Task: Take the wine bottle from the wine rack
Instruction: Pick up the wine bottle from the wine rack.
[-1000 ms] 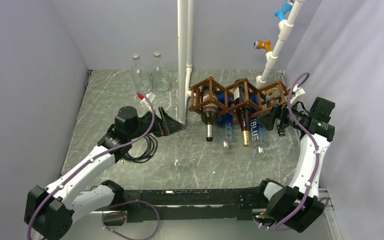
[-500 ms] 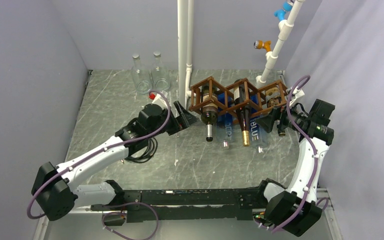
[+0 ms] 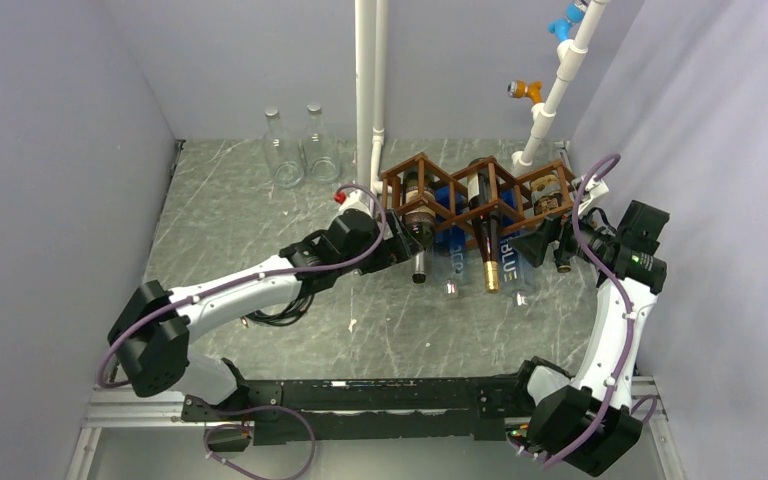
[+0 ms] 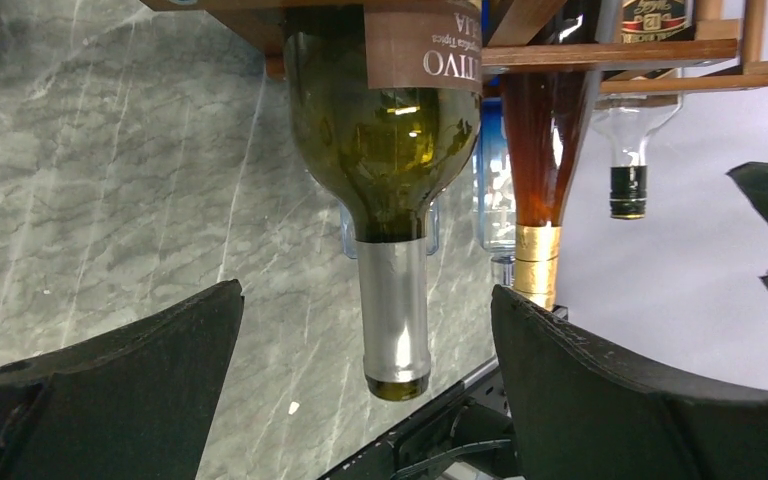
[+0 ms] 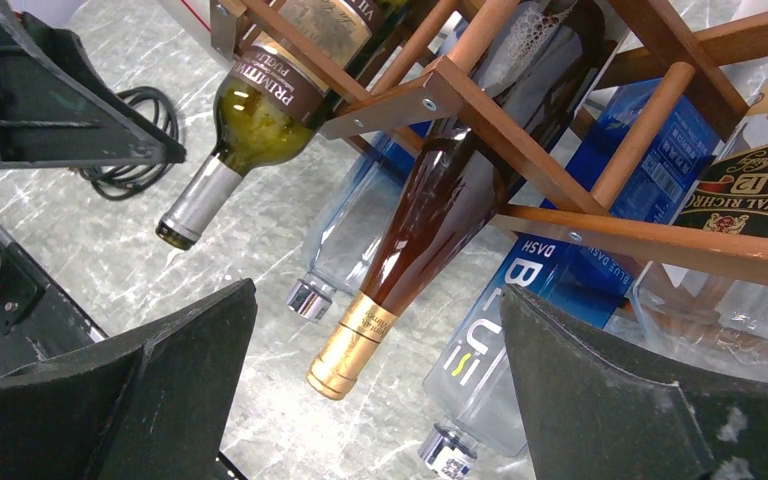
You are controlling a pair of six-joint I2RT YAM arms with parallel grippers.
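Note:
The bottle's neck sticks out clear of the rack, so my left gripper should slide to the right in the top view and close at the neck's shoulder end.
The brown wooden wine rack stands at the back right of the table. A green wine bottle with a silver-capped neck lies in its left cell, neck toward me. My left gripper is open at that neck. In the left wrist view the silver neck hangs beyond the two black fingers without touching either. An amber bottle with gold foil lies in the middle cell. My right gripper is open just off the rack's right end, with nothing between its fingers.
Clear bottles with blue labels lie under the rack. A whisky bottle fills the right cell. Two empty glass bottles stand at the back left, a white pipe rises beside the rack, and a black cable coil lies under the left arm.
My left arm has swung right from beside the cable coil to the rack's left cell, and its open fingers are now just short of the green bottle's neck. The right arm has barely moved.

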